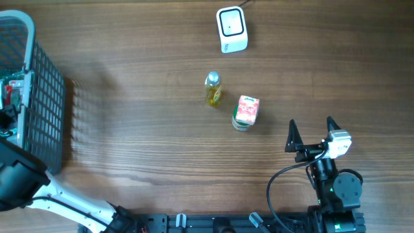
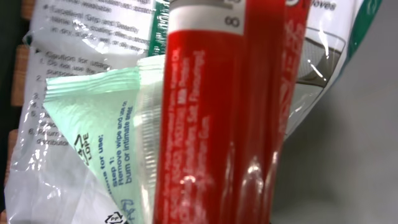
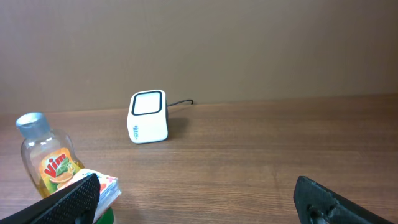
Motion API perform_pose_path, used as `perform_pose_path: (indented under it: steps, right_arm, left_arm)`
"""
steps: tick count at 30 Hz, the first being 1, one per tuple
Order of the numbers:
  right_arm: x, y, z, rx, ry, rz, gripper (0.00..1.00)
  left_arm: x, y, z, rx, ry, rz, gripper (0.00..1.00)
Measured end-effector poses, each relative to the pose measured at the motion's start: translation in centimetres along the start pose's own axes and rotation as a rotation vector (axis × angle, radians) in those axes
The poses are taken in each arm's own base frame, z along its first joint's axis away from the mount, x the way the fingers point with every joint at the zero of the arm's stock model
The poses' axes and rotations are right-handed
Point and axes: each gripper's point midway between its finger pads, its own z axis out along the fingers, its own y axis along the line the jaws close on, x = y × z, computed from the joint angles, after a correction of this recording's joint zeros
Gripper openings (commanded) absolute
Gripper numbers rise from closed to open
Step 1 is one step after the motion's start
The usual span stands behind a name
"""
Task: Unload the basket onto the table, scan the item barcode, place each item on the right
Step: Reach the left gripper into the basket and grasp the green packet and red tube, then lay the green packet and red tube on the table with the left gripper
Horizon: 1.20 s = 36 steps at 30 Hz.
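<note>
Past the basket's side, bare tabletop lies right of my left gripper in the overhead view, so I will rise, cross over it, lower and release the red tube (image 2: 217, 118).
A red tube (image 2: 217, 118) with white print fills the left wrist view and runs down to the bottom edge where my jaws are. My left gripper (image 1: 6, 122) is down inside the basket, and its fingers are hidden in both views. It is shut on the red tube. The end of a barcode shows on the tube's white band, at the top edge. The white scanner (image 1: 231, 29) stands at the far side of the table and is seen again as the scanner (image 3: 148, 116). My right gripper (image 1: 314, 133) hovers open near the front right, and nothing lies between its fingers (image 3: 74, 199).
A grey plastic basket (image 1: 45, 110) holds a pale green wipe sachet (image 2: 99, 130) and clear packets. A small yellow bottle (image 1: 213, 88) and a pink carton (image 1: 246, 110) on a green can (image 1: 240, 125) stand mid-table, left of the right gripper.
</note>
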Motion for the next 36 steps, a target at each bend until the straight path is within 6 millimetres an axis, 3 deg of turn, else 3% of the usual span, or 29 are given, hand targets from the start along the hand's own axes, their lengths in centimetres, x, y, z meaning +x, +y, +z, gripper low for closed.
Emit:
perform_pose_path:
  steps: [3, 6, 9, 11, 12, 14, 15, 17, 19, 20, 21, 24, 28, 31, 33, 36]
  right_arm:
    - [0.0, 0.0, 0.0, 0.000, 0.000, 0.000, 1.00]
    - [0.0, 0.0, 0.0, 0.000, 0.000, 0.000, 1.00]
    - [0.0, 0.0, 0.0, 0.000, 0.000, 0.000, 1.00]
    - [0.0, 0.0, 0.0, 0.000, 0.000, 0.000, 1.00]
    - [0.0, 0.0, 0.0, 0.000, 0.000, 0.000, 1.00]
    - [0.0, 0.0, 0.0, 0.000, 0.000, 0.000, 0.99]
    - [0.0, 0.0, 0.0, 0.000, 0.000, 0.000, 1.00]
    - [0.0, 0.0, 0.0, 0.000, 0.000, 0.000, 0.99]
    - [0.0, 0.0, 0.0, 0.000, 0.000, 0.000, 1.00]
    - [0.0, 0.0, 0.0, 0.000, 0.000, 0.000, 1.00]
    - [0.0, 0.0, 0.0, 0.000, 0.000, 0.000, 1.00]
    - [0.0, 0.0, 0.0, 0.000, 0.001, 0.000, 1.00]
    - [0.0, 0.0, 0.0, 0.000, 0.000, 0.000, 1.00]
    - [0.0, 0.0, 0.0, 0.000, 0.000, 0.000, 1.00]
    - [0.0, 0.0, 0.0, 0.000, 0.000, 0.000, 1.00]
    - [0.0, 0.0, 0.0, 0.000, 0.000, 0.000, 1.00]
  left_arm:
    - [-1.2, -0.1, -0.7, 0.007, -0.057, -0.098, 0.04]
    - [-4.9, 0.4, -4.9, 0.009, -0.222, -0.232, 0.04]
    - [-9.5, 1.4, -13.7, -0.036, -0.458, -0.319, 0.04]
    - [-12.3, 1.4, -21.3, -0.069, -0.648, -0.345, 0.04]
    - [-13.5, 1.1, -25.7, -0.081, -0.753, -0.351, 0.04]
    - [-15.0, -1.9, -37.2, -0.075, -1.000, -0.338, 0.04]
    - [-15.0, -3.4, -40.4, -0.060, -1.062, -0.325, 0.04]
    - [-14.2, -6.7, -44.7, -0.015, -1.126, -0.302, 0.04]
    - [-12.8, -11.9, -47.0, 0.094, -1.119, -0.264, 0.04]
    - [-12.3, -13.5, -47.1, 0.136, -1.097, -0.253, 0.04]
    - [-11.2, -16.5, -46.4, 0.221, -1.020, -0.255, 0.04]
    - [-7.8, -23.8, -42.6, 0.414, -0.747, -0.263, 0.04]
    - [-4.4, -31.4, -37.5, 0.489, -0.471, -0.164, 0.04]
    - [-2.0, -35.4, -32.3, 0.459, -0.307, -0.083, 0.04]
    - [1.1, -37.8, -27.1, 0.404, -0.154, -0.026, 0.04]
    - [4.1, -40.5, -21.6, 0.365, -0.035, 0.033, 0.04]
